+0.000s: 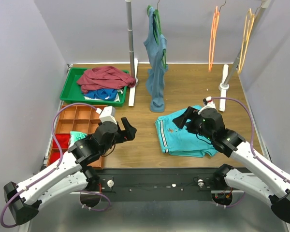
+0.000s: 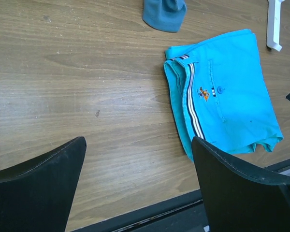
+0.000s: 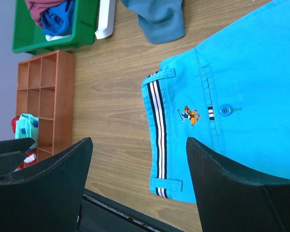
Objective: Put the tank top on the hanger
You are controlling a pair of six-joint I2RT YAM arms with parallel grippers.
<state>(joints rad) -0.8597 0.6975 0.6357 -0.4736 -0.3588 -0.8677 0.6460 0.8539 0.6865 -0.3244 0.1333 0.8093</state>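
My left gripper next swings outward over the green bin's maroon tank top, then lowers to its bunched middle [image 1: 106, 78].
The maroon tank top [image 1: 105, 77] lies crumpled on top of other clothes in the green bin [image 1: 71, 77] at the back left; a corner of it shows in the right wrist view [image 3: 37, 8]. The bright orange hanger [image 1: 213, 36] hangs on the rail at the back right. My left gripper [image 1: 128, 129] is open and empty above bare table, left of the turquoise shorts. My right gripper [image 1: 182, 118] is open and empty above the left part of those shorts. Both are far from the tank top and the hanger.
Folded turquoise shorts [image 1: 186, 130] lie centre right, also in both wrist views [image 2: 222, 92] [image 3: 232, 96]. A grey-blue top [image 1: 156, 63] hangs on a green hanger, touching the table. A paler yellow-orange hanger [image 1: 246, 34] hangs far right. An orange compartment box [image 1: 75, 121] sits left. White rack feet [image 1: 224, 87] stand behind.
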